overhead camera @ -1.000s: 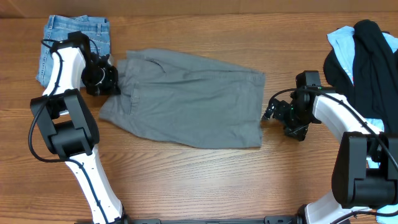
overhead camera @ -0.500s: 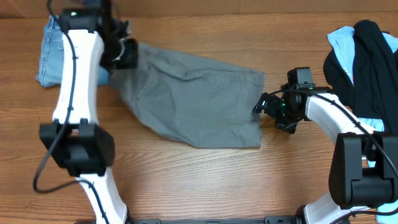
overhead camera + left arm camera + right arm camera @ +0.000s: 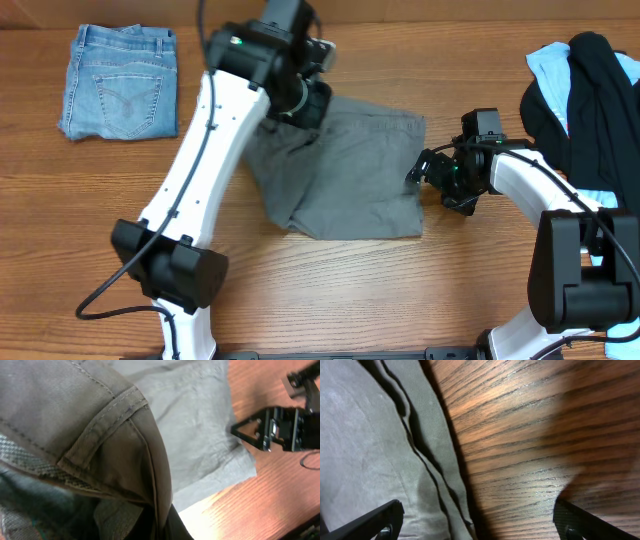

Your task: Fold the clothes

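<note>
My left gripper carries the waistband end down onto the bare wood beside the denim shorts next and releases it, because that part of the shorts is lifted and bunched.
The grey shorts (image 3: 355, 180) lie mid-table, their left part lifted and drawn over to the right. My left gripper (image 3: 303, 100) is shut on the waistband end, whose seam fills the left wrist view (image 3: 115, 435). My right gripper (image 3: 428, 172) is open and empty at the shorts' right hem (image 3: 380, 450), one finger over the cloth, one over bare wood. The light-blue denim shorts (image 3: 118, 80) lie folded at the far left. The black garment (image 3: 580, 110) and the pale-blue garment (image 3: 550, 72) lie heaped at the far right.
The wooden table (image 3: 400, 290) runs to a back edge near the top of the overhead view. My right arm (image 3: 540, 195) lies beside the heap of garments.
My left gripper has carried the shorts' waistband end from the far left across to above the middle, folding the cloth over. My right gripper moved slightly left toward the hem and stayed there.
</note>
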Controlling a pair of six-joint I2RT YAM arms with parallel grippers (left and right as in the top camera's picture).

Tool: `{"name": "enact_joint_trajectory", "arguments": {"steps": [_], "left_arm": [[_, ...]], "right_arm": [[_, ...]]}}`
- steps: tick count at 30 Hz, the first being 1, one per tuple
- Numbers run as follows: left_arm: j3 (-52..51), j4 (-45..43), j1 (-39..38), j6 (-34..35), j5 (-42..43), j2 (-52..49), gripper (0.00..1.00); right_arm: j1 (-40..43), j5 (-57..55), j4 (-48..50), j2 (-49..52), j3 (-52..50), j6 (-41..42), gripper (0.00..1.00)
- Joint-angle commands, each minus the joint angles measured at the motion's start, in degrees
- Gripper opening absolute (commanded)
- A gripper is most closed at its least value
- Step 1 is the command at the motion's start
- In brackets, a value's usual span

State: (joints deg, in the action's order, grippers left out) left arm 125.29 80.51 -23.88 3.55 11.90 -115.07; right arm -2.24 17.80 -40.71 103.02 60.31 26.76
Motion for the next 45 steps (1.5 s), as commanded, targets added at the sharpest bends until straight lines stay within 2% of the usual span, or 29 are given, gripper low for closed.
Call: {"name": "enact_joint_trajectory", "arguments": {"steps": [1,12,18,27,29,31,33,35,37,41,45], "left_arm": [[0.74,-0.83,-2.54,1.40,-0.46,-2.21,0.04],[0.76,-1.38,-2.91,1.64,-4.59,-3.58,0.04],[0.76,1.75,-1.05,3.82,-14.64,-3.56,0.04],[0.52,7.19,12.07,5.49,-15.52,-3.58,0.05],[0.26,7.76,15.21,5.49,-15.47,-3.72,0.13],[-0.17,8.15,18.01,5.51,-15.43,-3.72,0.30],[-0.35,8.61,20.09,5.49,-14.82,-3.72,0.87],[-0.39,9.18,21.88,5.46,-14.84,-3.72,0.87],[-0.42,9.29,23.61,5.44,-14.84,-3.72,1.00],[-0.70,9.09,25.42,3.85,-14.86,-3.72,1.00],[-2.62,6.73,26.93,-0.85,-14.32,-3.74,1.00]], "right_arm": [[0.00,0.33,-0.07,1.60,-0.31,0.20,1.00],[0.00,0.31,-0.24,1.60,-0.31,0.22,1.00],[0.00,0.28,-1.05,1.60,-0.31,0.13,1.00],[0.00,0.31,-1.14,1.60,-0.31,-0.02,1.00],[0.00,0.31,-1.16,1.60,-0.31,-0.02,1.00],[0.00,0.31,-1.16,1.60,-0.31,-0.02,1.00],[0.00,0.31,-1.14,1.60,-0.31,-0.02,1.00],[0.00,0.31,-1.11,1.60,-0.31,-0.02,1.00],[0.00,0.31,-1.11,1.60,-0.31,-0.02,1.00],[0.00,0.31,-1.18,1.60,-0.31,-0.02,1.00],[0.00,0.31,-1.33,1.60,-0.31,-0.04,1.00]]}}
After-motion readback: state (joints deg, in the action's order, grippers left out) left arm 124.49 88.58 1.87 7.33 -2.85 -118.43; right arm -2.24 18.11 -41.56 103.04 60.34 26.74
